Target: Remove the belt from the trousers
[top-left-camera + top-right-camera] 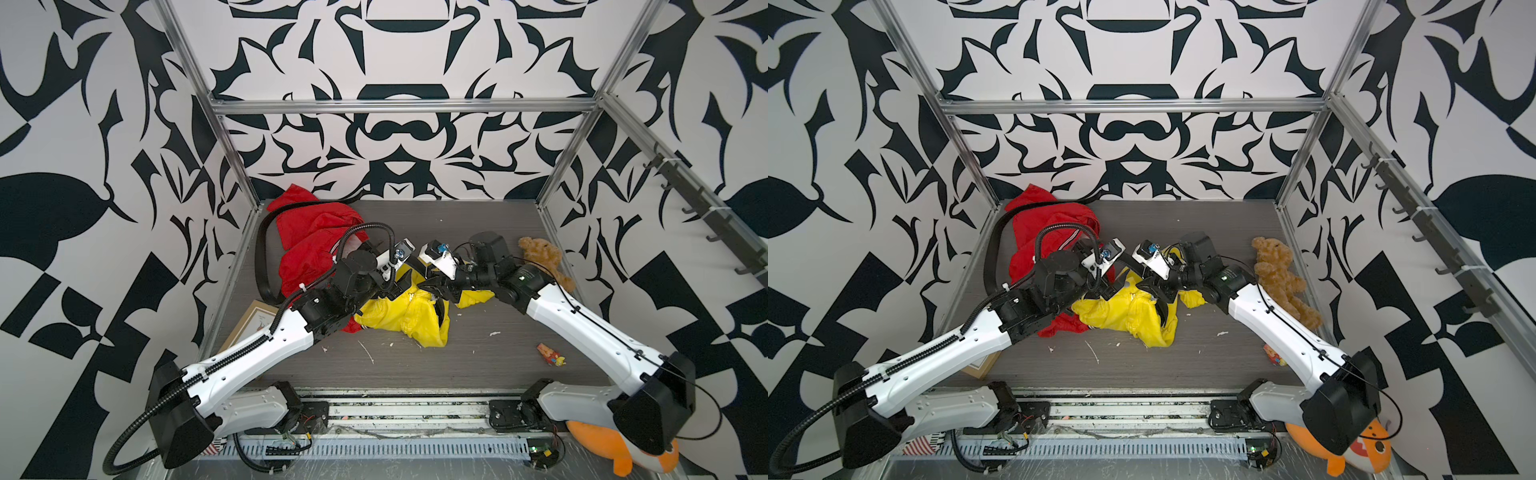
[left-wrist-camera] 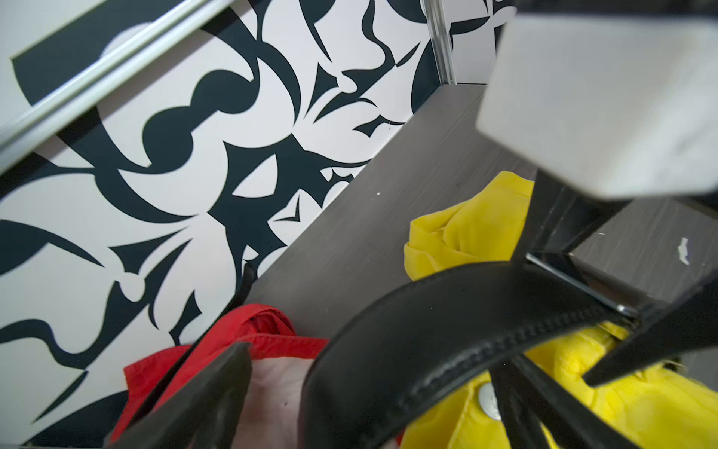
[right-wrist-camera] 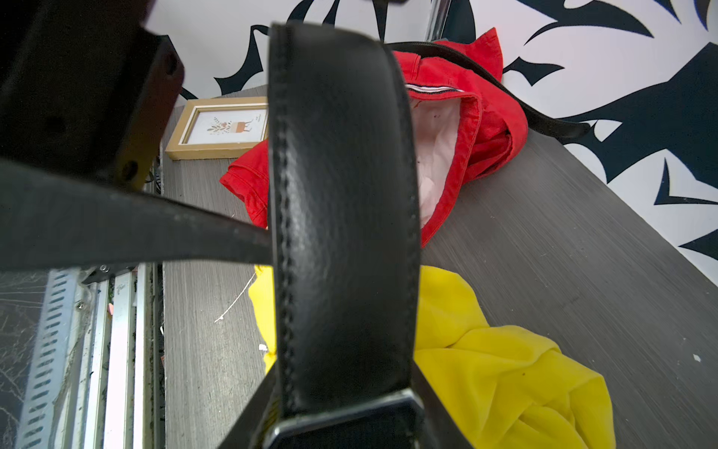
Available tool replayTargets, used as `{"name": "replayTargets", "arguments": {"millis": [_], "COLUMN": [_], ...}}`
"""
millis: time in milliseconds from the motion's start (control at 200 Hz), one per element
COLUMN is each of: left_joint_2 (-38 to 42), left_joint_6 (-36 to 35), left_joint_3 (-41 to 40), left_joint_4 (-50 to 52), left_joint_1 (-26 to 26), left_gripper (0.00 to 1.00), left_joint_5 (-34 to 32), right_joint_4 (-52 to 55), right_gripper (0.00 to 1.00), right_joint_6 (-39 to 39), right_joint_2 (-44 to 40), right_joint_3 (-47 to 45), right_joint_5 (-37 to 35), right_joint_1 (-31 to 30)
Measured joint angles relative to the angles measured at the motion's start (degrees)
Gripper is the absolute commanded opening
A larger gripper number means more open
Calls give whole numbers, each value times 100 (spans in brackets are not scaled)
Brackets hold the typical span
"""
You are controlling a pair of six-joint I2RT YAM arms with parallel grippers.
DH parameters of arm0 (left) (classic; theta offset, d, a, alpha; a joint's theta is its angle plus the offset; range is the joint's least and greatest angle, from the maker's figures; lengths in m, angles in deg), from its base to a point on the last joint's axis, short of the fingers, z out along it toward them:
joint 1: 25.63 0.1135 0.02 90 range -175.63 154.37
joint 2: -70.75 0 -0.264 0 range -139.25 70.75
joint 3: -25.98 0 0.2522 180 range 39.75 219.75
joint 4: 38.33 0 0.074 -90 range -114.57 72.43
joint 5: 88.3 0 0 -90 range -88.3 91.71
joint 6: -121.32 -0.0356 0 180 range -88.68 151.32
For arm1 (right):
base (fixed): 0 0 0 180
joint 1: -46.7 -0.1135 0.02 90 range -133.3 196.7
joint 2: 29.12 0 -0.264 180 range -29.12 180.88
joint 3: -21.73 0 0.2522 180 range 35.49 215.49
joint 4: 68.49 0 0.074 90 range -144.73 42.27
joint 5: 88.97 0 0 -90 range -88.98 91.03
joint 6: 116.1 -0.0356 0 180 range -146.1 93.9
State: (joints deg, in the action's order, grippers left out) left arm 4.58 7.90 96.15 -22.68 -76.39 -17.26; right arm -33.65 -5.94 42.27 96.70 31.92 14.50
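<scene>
My left gripper next eases open fingers slightly toward the buckle [image 2: 582,280] and closes the gap beside it, since the belt's arched strap [image 2: 373,378] lies loose between them.
The yellow trousers [image 1: 399,318] [image 1: 1125,311] lie crumpled mid-table. Their black leather belt [image 2: 447,322] [image 3: 342,194] arches up off the waistband between my two grippers. In the right wrist view my right gripper [image 3: 345,421] is shut on the belt at its metal buckle [image 2: 582,280]; in both top views it [image 1: 432,286] [image 1: 1152,286] hangs just above the trousers. My left gripper [image 2: 361,404] [image 1: 401,286] stands open, the strap passing loosely between its fingers [image 2: 202,396] with a gap showing beside it.
Red trousers [image 1: 316,245] with another black belt [image 1: 262,257] lie at the back left. A picture frame [image 1: 249,324] lies under my left arm. A teddy bear [image 1: 544,257] and a small toy [image 1: 550,355] lie at the right, an orange plush [image 1: 615,444] at the front right.
</scene>
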Motion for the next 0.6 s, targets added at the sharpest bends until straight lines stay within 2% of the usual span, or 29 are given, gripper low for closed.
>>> {"name": "replayTargets", "arguments": {"millis": [110,220,345,465,600], "left_joint_2": [-59,-332,-595,-629,-535], "left_joint_6": [-428,-841,-918,-892,-542], "left_joint_3": [0,66,83,63,4], "left_joint_4": [-302,-334,-313,-343,-339], "left_joint_1": [0,-4,0,35,234], "left_gripper": [85,57,0,0,0], "left_joint_5": [87,337,520,505,529], "right_joint_4": [26,42,151,140,-37], "right_gripper": [0,0,0,0,0], "right_joint_6": [17,24,-17,-85,-157], "right_joint_2": [0,0,-9,-70,-278], "right_joint_3": [0,0,0,0,-31], "right_joint_5": [24,37,13,-15,-48], "right_joint_1": [0,0,39,63,136]}}
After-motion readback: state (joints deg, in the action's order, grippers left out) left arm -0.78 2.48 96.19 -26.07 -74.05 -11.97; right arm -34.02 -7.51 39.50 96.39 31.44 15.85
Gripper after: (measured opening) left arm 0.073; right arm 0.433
